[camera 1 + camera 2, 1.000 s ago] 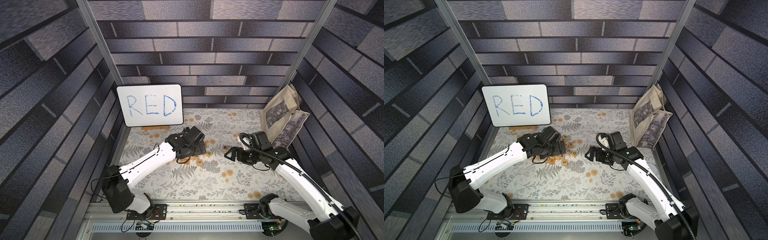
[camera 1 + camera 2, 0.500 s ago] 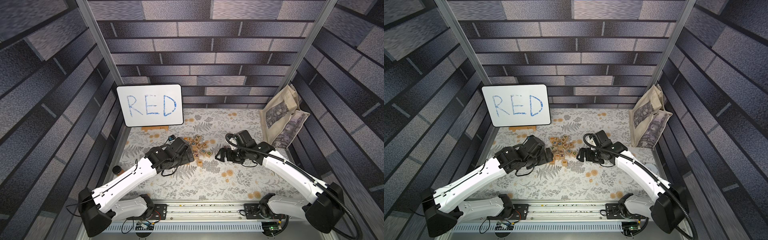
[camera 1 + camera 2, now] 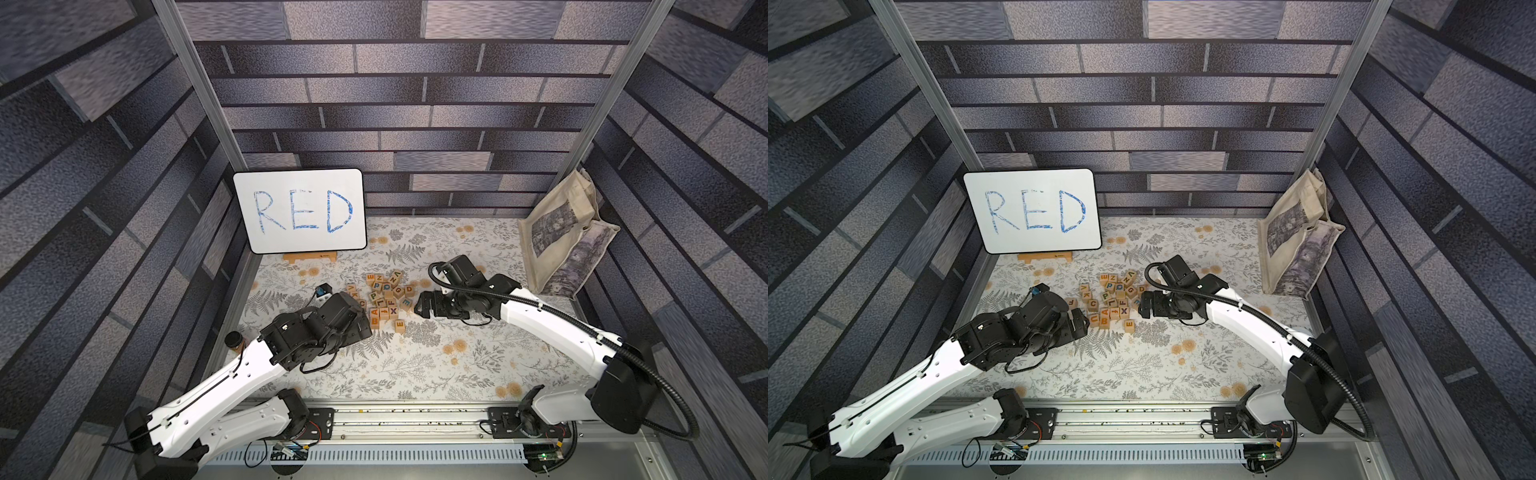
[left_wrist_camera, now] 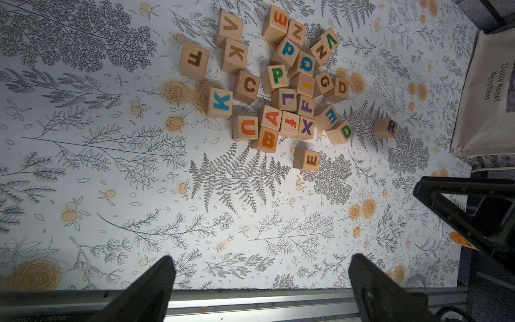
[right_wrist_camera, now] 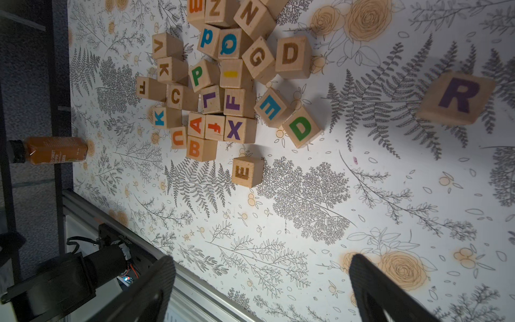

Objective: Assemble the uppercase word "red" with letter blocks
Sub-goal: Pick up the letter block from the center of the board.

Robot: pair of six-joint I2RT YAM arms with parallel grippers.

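The E block is below my right gripper, in front of the pile, so the gripper should come over and down around its sides next, clear of other blocks.
The letter blocks lie in a loose pile mid-table, seen in both top views. A purple R block sits apart from the pile, and a green D block rests at the pile's edge. A reddish E block lies alone just in front of it. My left gripper hovers at the pile's front-left, open and empty, as the left wrist view confirms. My right gripper is at the pile's right edge, open with nothing between its fingers, and it hides the R block from above.
A whiteboard with blue handwritten RED leans at the back left on a wooden stand. A printed tote bag stands at the back right. A small brown bottle sits by the table's left edge. The metal rail runs along the front.
My left arm has drawn back toward the front left, uncovering the pile. The right gripper has moved left, up to the pile. Both grippers stayed open.
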